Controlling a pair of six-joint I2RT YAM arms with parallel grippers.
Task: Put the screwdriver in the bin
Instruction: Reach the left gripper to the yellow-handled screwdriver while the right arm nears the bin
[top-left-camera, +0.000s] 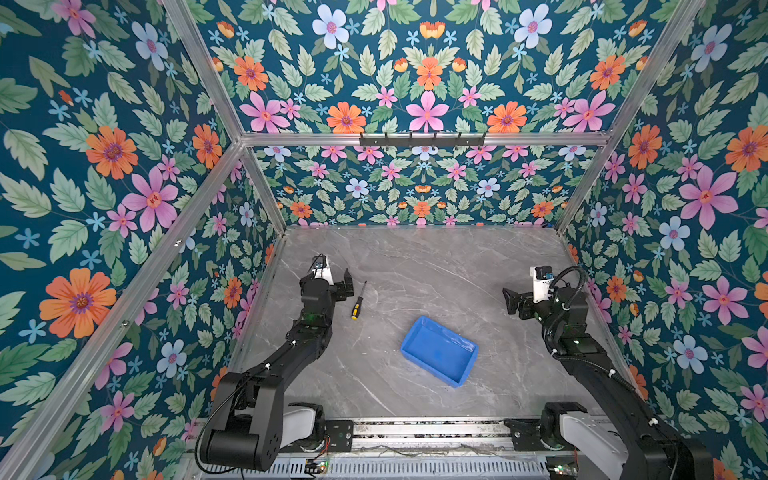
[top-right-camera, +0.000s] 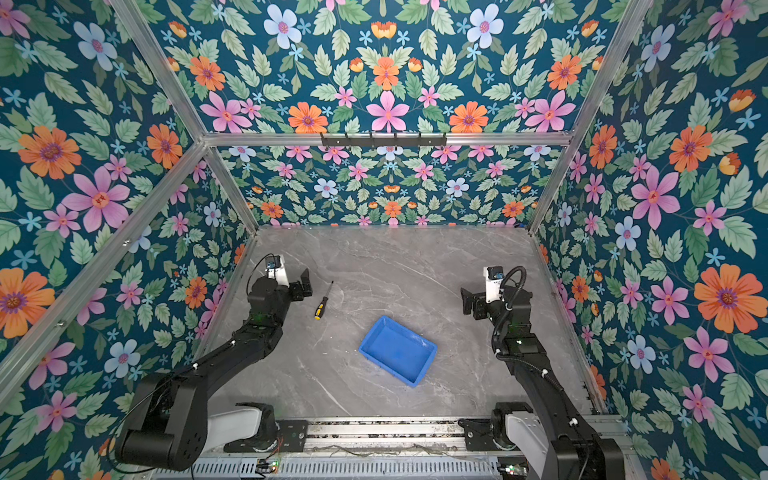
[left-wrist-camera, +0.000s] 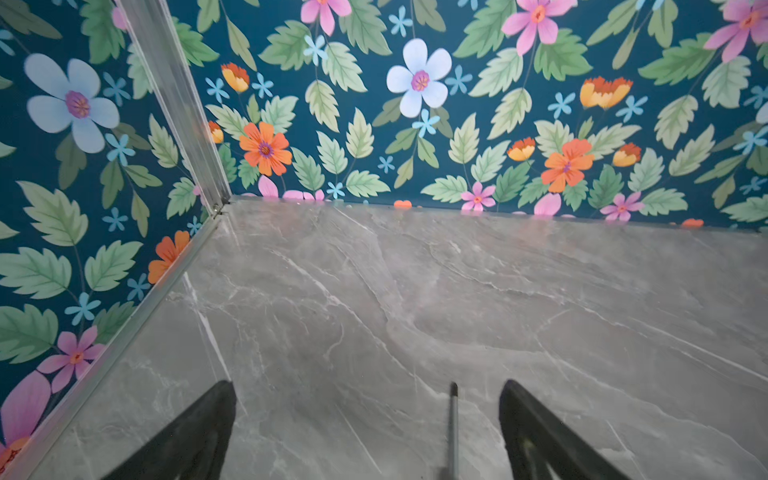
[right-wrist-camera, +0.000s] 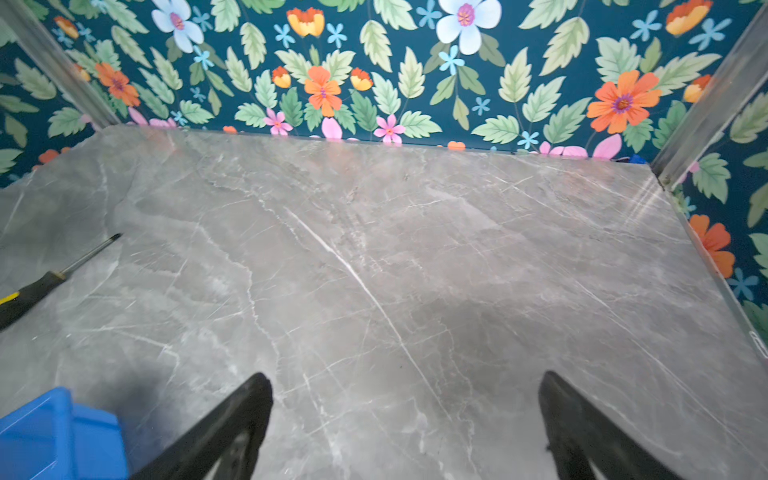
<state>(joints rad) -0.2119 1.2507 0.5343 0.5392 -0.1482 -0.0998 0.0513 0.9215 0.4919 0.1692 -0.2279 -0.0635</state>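
The left gripper tilts its fingers downward and lowers them toward the bin (top-left-camera: 436, 349) around the handle's middle (top-left-camera: 357, 307) next, since the handle lies below and that way.
The screwdriver (top-left-camera: 358, 301) (top-right-camera: 323, 300), with a yellow-and-black handle and a thin dark shaft, lies flat on the grey marble table, left of centre. Its tip points toward the back wall. My left gripper (top-left-camera: 341, 283) (top-right-camera: 303, 282) hovers open just left of the shaft. In the left wrist view the shaft (left-wrist-camera: 454, 424) shows between the spread fingers of that gripper (left-wrist-camera: 368, 386), untouched. The blue bin (top-left-camera: 436, 349) (top-right-camera: 397, 349) sits empty at centre front, turned at an angle. My right gripper (top-left-camera: 513, 301) (right-wrist-camera: 405, 377) is open over bare table at the right. Its wrist view catches the screwdriver (right-wrist-camera: 50, 278) and a bin corner (right-wrist-camera: 54, 436).
Flowered walls with aluminium posts close in the table on the left, back and right. A black hook rail (top-left-camera: 422, 139) hangs on the back wall. The metal rail (top-left-camera: 428, 428) with both arm bases runs along the front edge.
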